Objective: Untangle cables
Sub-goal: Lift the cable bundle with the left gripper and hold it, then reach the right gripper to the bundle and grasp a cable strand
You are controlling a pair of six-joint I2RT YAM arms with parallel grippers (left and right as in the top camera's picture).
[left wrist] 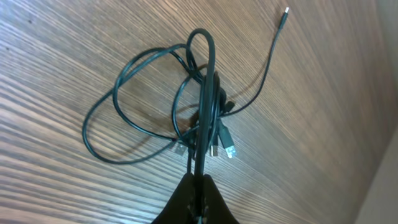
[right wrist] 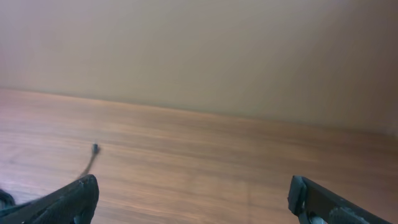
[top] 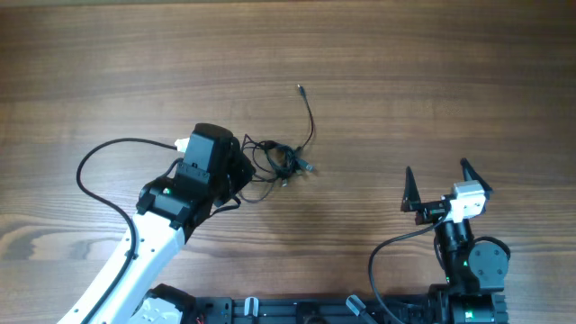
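Note:
My left gripper needs to draw its piece of cable to the left in the overhead view, then release it and return beside the tangle (top: pixel 284 162) (left wrist: pixel 205 118), as the piece of cable runs into the loops.
The cables (top: pixel 281 158) are thin black wires in a tangle of loose loops at the table's middle, with small plugs at the ends. One strand runs up to a free plug (top: pixel 301 89). In the left wrist view the tangle (left wrist: pixel 205 118) lies just ahead of my left gripper (left wrist: pixel 200 180), which is shut on a strand that rises from the tangle between its fingertips. In the overhead view my left gripper (top: pixel 241 169) sits at the tangle's left edge. My right gripper (top: pixel 443 184) is open and empty, well right of the cables. One plug end (right wrist: pixel 94 149) shows in the right wrist view.
The wooden table (top: pixel 432 81) fills the view. The left arm's thicker black cable (top: pixel 99 162) loops to the left of the arm. The right arm's base (top: pixel 468 270) stands at the front right edge.

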